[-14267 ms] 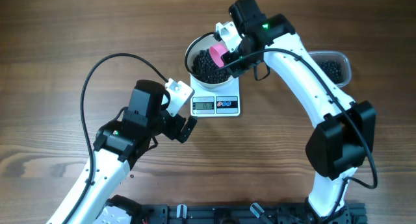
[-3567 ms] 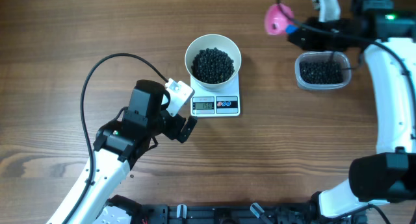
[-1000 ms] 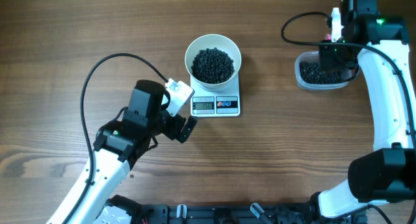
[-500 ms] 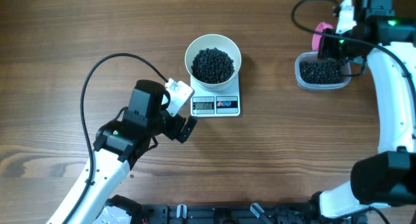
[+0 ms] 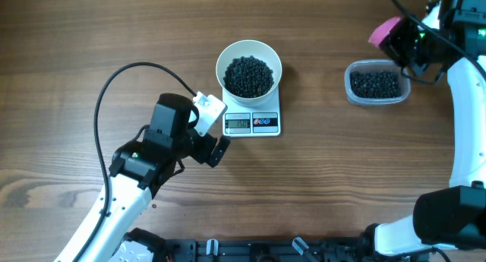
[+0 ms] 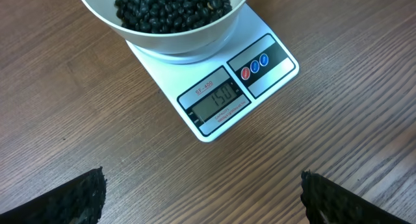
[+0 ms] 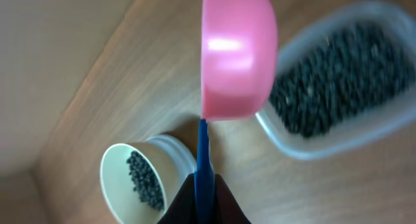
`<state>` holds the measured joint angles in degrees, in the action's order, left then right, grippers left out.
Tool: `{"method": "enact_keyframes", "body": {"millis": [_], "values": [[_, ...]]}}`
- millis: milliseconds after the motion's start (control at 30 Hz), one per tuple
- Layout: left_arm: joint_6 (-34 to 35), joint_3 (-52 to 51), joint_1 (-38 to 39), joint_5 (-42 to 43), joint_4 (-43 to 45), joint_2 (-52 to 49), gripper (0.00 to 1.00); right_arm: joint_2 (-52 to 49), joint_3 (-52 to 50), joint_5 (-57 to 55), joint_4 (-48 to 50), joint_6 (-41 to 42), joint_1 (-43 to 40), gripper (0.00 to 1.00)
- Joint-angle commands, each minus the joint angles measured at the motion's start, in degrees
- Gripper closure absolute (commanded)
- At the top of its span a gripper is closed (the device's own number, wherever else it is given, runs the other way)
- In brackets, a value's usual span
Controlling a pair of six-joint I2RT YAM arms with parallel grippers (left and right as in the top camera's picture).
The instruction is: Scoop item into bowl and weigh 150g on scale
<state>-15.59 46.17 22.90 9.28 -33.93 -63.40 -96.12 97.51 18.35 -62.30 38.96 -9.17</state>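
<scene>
The pink scoop should be released onto the beans, so next I will lower my right gripper and pull it back over the tub (image 5: 377, 82).
The white bowl (image 5: 248, 67) holds a dark heap of the item (image 5: 249, 75) and stands on the white scale (image 5: 253, 122). In the left wrist view the scale's display (image 6: 216, 101) reads 150. My left gripper (image 5: 206, 149) hovers over the wood just left of the scale and is open, with nothing between its fingers (image 6: 71, 198). My right gripper (image 7: 203, 185) is shut on the blue handle of a pink scoop (image 5: 382, 30). The scoop hangs beyond the far edge of a clear tub (image 5: 377, 82) of more beans. The scoop's inside is hidden.
The clear tub sits on the bare wooden table (image 5: 91, 34) about a hand's width right of the scale. A black cable (image 5: 121, 76) loops over the left arm. A black rail (image 5: 250, 250) runs along the near table edge.
My right gripper has lifted the pink scoop away from the white bowl and carried it up toward the far right. The left arm, bowl and scale have not moved.
</scene>
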Motion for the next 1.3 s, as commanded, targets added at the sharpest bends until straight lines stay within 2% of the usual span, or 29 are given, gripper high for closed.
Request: {"method": "enact_keyframes", "body": {"millis": [0,200,533,833,1000,1067,1133,1200,1267], "values": [[-0.5,-0.2,-0.2,0.3,0.0,-0.2,0.00,1.0,-1.9,1.2,-1.5,10.5,-0.1,0.96],[-0.5,-0.2,-0.2,0.3,0.0,-0.2,0.00,1.0,-6.1,1.1,-1.0,13.8,-0.3,0.96],[-0.5,-0.2,-0.2,0.3,0.0,-0.2,0.00,1.0,-11.2,-1.2,3.6,14.0,-0.7,0.96],[-0.5,-0.2,-0.2,0.3,0.0,-0.2,0.00,0.7,-18.1,-1.6,12.4,15.3,-0.8,0.96],[-0.5,-0.2,-0.2,0.3,0.0,-0.2,0.00,0.6,-19.3,-3.0,13.4,15.3,-1.0,0.96],[-0.5,-0.2,-0.2,0.3,0.0,-0.2,0.00,0.6,-19.3,-3.6,13.4,15.3,-1.0,0.94],[-0.5,-0.2,-0.2,0.3,0.0,-0.2,0.00,0.6,-19.3,-4.0,13.4,15.2,-1.0,0.86],[-0.5,-0.2,-0.2,0.3,0.0,-0.2,0.00,0.5,-19.3,-4.0,13.5,15.2,-1.0,0.82],[-0.5,-0.2,-0.2,0.3,0.0,-0.2,0.00,0.4,-19.3,-4.0,13.5,15.3,-1.0,0.82]]}}
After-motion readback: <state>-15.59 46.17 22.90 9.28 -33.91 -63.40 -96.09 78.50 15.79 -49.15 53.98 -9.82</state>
